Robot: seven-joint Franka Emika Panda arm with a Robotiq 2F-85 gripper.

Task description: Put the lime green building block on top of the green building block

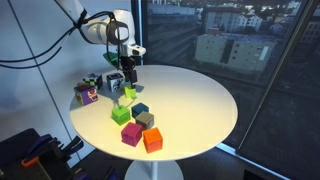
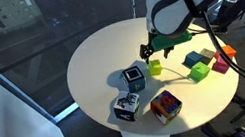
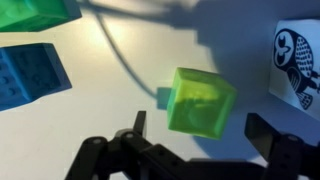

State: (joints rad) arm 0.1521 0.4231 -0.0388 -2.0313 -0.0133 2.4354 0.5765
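Observation:
My gripper should next go down over the lime green building block and close its fingers on the block's sides, because the block is below my gripper, between the open fingers.
The lime green building block (image 3: 203, 100) lies on the white table between my gripper's two fingers in the wrist view. It also shows in both exterior views (image 1: 127, 95) (image 2: 155, 67). My gripper (image 3: 200, 125) is open and empty, hovering just above it (image 1: 128, 76) (image 2: 150, 51). The fingers are apart from the block's sides. The green building block (image 1: 121, 113) (image 2: 200, 72) sits nearer the table's middle, next to the dark teal block (image 1: 140, 109). In the wrist view the green block (image 3: 35, 12) is at the top left, above the teal one (image 3: 30, 75).
A grey block (image 1: 146, 120), a magenta block (image 1: 131, 134) and an orange block (image 1: 152, 140) stand by the green one. Patterned cubes (image 2: 134, 77) (image 2: 126, 106) and a multicoloured cube (image 2: 166, 105) stand close to the lime block. The round table's edge (image 1: 225, 125) is near.

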